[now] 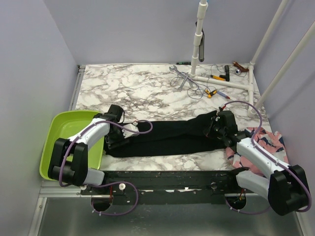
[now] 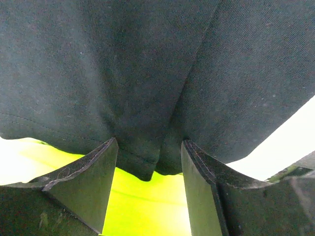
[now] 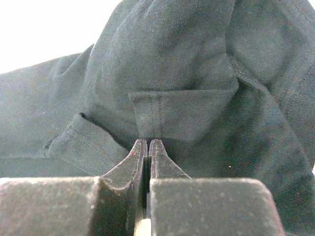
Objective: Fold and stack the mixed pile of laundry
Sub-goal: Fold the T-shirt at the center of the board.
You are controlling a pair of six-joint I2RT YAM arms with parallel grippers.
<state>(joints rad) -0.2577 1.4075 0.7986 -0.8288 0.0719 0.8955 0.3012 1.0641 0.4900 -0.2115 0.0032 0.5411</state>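
Note:
The fold of black cloth lies right at the tips of my left gripper's open fingers, so I need to move that gripper slightly outward beside the basin and close it there.
The large black garment (image 1: pixel 167 140) lies stretched left to right across the front of the marble table. My left gripper (image 1: pixel 114 139) is at its left end, next to the basin. In the left wrist view the left gripper (image 2: pixel 150 152) is open, and a drooping fold of the black cloth (image 2: pixel 147 73) hangs between the fingers unpinched. My right gripper (image 1: pixel 213 129) is at the garment's right end. In the right wrist view the right gripper (image 3: pixel 148 142) is shut on a stitched hem of the black cloth (image 3: pixel 172 64). The pink shark-print garment (image 1: pixel 268 140) lies crumpled at the right edge. The striped garment is out of view.
A lime green basin (image 1: pixel 64 132) sits at the front left, and it also shows under the left fingers (image 2: pixel 142 206). Wrenches (image 1: pixel 179 76), pliers (image 1: pixel 212 92) and a white pipe frame (image 1: pixel 231 83) lie at the back right. A white post (image 1: pixel 198 44) stands at the back.

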